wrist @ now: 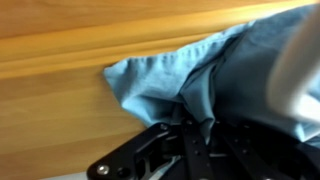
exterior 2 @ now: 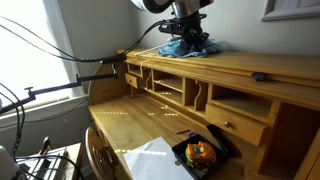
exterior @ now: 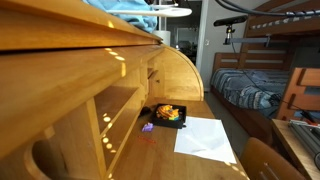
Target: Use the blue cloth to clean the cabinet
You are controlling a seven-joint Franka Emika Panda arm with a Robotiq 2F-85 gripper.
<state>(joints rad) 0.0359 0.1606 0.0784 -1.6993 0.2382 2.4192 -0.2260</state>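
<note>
The cabinet top is bare beside the pinched blue cloth. I will slide my gripper over the wood toward the dark knob and let go of the cloth.
The blue cloth [exterior 2: 187, 46] lies bunched on the top of the wooden cabinet [exterior 2: 250, 70]. My gripper [exterior 2: 192, 36] is down on it and shut on a fold of the cloth. In the wrist view the blue cloth [wrist: 170, 75] spreads over the light wood [wrist: 50, 90], and a pinched fold runs down between my dark fingers [wrist: 196, 125]. In an exterior view only a strip of the cloth [exterior: 125, 8] shows at the top edge of the cabinet [exterior: 70, 45]; the gripper is out of that view.
On the lower desk surface stand a black tray with colourful items [exterior 2: 202, 153] and a white sheet of paper [exterior 2: 155, 160]; both also show in an exterior view, tray [exterior: 168, 115] and paper [exterior: 205, 138]. A bunk bed [exterior: 265, 70] stands beyond. A window [exterior 2: 25, 60] and a camera arm [exterior 2: 75, 88] flank the cabinet.
</note>
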